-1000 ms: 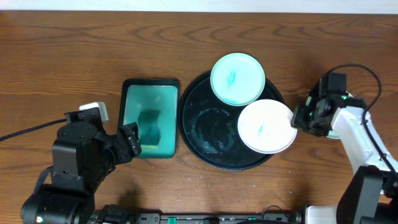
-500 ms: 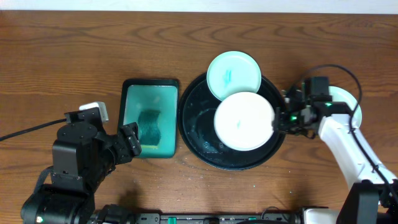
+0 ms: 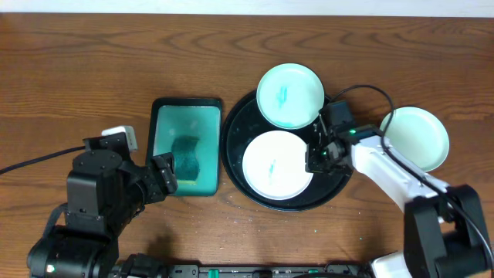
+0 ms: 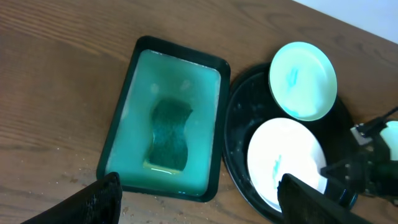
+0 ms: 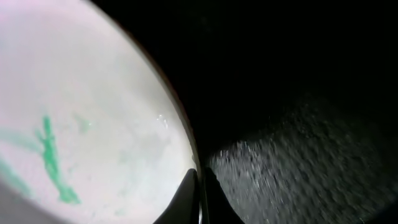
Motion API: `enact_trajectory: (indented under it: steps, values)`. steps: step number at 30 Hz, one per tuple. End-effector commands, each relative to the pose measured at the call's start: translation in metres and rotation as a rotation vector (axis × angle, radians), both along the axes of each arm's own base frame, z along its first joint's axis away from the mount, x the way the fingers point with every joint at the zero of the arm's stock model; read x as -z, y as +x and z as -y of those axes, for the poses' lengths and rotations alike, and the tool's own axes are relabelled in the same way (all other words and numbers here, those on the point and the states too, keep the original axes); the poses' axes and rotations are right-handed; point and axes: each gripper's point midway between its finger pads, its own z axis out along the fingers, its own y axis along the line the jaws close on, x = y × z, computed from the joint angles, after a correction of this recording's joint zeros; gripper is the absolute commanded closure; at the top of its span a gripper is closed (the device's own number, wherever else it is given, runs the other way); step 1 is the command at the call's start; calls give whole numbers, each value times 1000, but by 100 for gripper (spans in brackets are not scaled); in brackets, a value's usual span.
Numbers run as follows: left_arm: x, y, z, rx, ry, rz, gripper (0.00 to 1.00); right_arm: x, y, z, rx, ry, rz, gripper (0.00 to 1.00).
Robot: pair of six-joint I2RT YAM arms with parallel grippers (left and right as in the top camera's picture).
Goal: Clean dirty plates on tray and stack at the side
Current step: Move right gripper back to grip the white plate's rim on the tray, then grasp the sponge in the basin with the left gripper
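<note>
My left gripper needs to go outward and down into the teal tray next, onto the dark sponge [image 3: 185, 158] there, as the plates at the black tray [image 3: 231, 147] have teal smears.
The black round tray [image 3: 231, 147] lies at the table's middle. A white plate [image 3: 272, 166] with a small teal smear sits in it, front middle. My right gripper [image 3: 316, 157] is shut on that plate's right rim; the right wrist view shows both fingers [image 5: 188, 198] pinching the rim of the plate [image 5: 74, 106] over the tray [image 5: 311, 124]. A mint plate [image 3: 290, 96] with a teal smear rests on the tray's far rim. A third, pale mint plate [image 3: 415, 137] lies on the wood to the right. My left gripper [image 3: 162, 174] is open and empty, left of the tray [image 4: 233, 149].
A rectangular teal tray [image 3: 164, 123] with a dark sponge [image 3: 186, 156] sits left of the black tray; both show in the left wrist view, tray [image 4: 134, 93] and sponge [image 4: 171, 134]. A cable runs off to the left edge. Crumbs lie on the wood in front.
My right gripper has carried the white plate leftward, from over the tray's right rim to the tray's front middle. The pale plate on the right is now uncovered. The left arm has not moved.
</note>
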Motion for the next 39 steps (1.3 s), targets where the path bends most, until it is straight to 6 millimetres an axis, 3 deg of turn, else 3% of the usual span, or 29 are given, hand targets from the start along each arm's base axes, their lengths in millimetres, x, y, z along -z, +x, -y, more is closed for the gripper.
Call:
enact_trajectory:
  steps: [1,6,10,16,22,30,32,35,38,39]
  values:
    - [-8,2,1,4,-7,21,20,5,8,6,96,-5,-1,99]
    - [-1,5,3,11,-11,-11,20,-3,27,9,144,86,42,97]
    - [22,9,5,15,6,-110,20,-18,36,3,32,159,99,73]
    - [75,22,4,0,64,-337,21,-55,38,2,-135,146,246,67]
    - [142,52,-3,-37,172,-568,36,-83,30,9,-168,114,315,69]
    - [238,68,1,-40,210,-824,44,-73,18,28,-143,11,255,69]
    - [258,65,1,-38,218,-877,49,-72,15,30,-143,6,244,70]
    - [278,62,1,-36,227,-932,67,-72,14,30,-143,5,237,70]
    - [282,62,1,-36,228,-937,92,-72,14,30,-143,5,237,71]
    - [279,63,2,-36,227,-930,93,-72,14,30,-143,5,240,71]
